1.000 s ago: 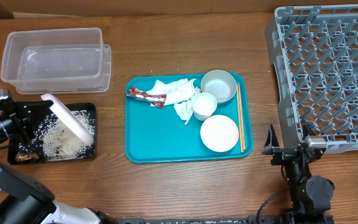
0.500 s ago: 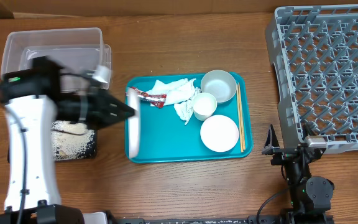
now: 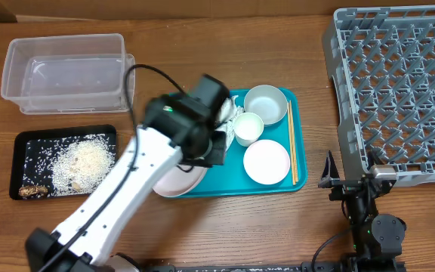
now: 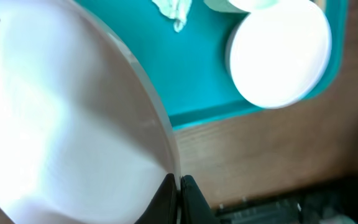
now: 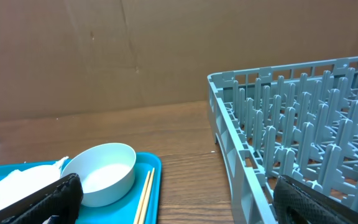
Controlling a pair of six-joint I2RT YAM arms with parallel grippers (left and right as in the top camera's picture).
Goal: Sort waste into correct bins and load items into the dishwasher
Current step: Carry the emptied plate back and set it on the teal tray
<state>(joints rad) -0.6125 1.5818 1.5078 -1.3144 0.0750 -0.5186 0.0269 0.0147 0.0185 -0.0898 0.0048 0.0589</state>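
Observation:
I will next lower my left gripper outward to the tray's bare teal bottom to release the pale pink plate (image 4: 61, 124).
My left gripper (image 4: 179, 194) is shut on the rim of a pale pink plate (image 4: 61, 124). It holds the plate over the front left corner of the teal tray (image 3: 297, 177); the plate also shows in the overhead view (image 3: 174, 181). On the tray are a pale bowl (image 3: 265, 103), a small white cup (image 3: 248, 128), a white bowl (image 3: 266, 162) and chopsticks (image 3: 291, 143). A napkin (image 4: 174, 11) shows partly; the wrapper is hidden under my arm. The black tray (image 3: 29, 143) holds rice scraps (image 3: 81, 162). My right gripper (image 5: 185, 208) is open and empty beside the grey dish rack (image 3: 399, 91).
The clear plastic tub (image 3: 66, 72) stands empty at the back left. My left arm stretches diagonally from the front left over the table to the teal tray. The right wrist view shows the bowl (image 5: 104, 174), the chopsticks (image 5: 143, 196) and the rack wall (image 5: 241, 143).
My left arm has swung right from the black tray to over the teal tray, carrying the pink plate. The rice lies on the black tray. The right arm has not moved.

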